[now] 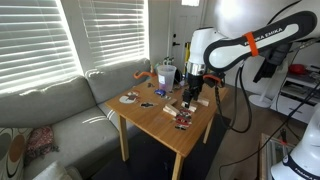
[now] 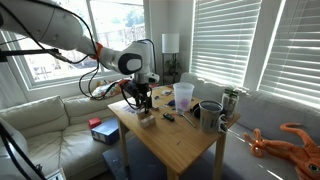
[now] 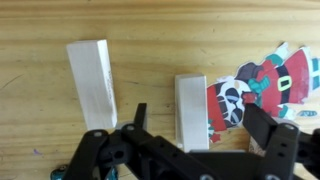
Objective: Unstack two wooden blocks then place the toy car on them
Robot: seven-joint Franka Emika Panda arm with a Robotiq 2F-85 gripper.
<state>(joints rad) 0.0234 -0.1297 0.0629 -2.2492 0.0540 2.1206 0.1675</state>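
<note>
The robot's gripper has the pale wooden block (image 1: 185, 108) (image 3: 192, 113) beside the flat figure between its open fingers, so it next needs to go down slightly and close on the block's long sides.
In the wrist view two pale wooden blocks lie apart, side by side on the tabletop: one at the left (image 3: 92, 85), the other (image 3: 192, 110) between my fingers. My gripper (image 3: 200, 122) is open just above the table, its fingers on either side of the second block without touching it. In both exterior views the gripper (image 1: 193, 93) (image 2: 143, 104) hangs low over the wooden table (image 1: 160, 128). The toy car lies among the small items on the table, near the clear cup.
A multicoloured flat figure (image 3: 265, 85) lies right beside the straddled block. A clear cup (image 2: 183, 96) and a dark mug (image 2: 210, 116) stand further along the table. An orange octopus toy (image 2: 290, 140) lies off the table's end. A grey sofa (image 1: 50, 110) borders the table.
</note>
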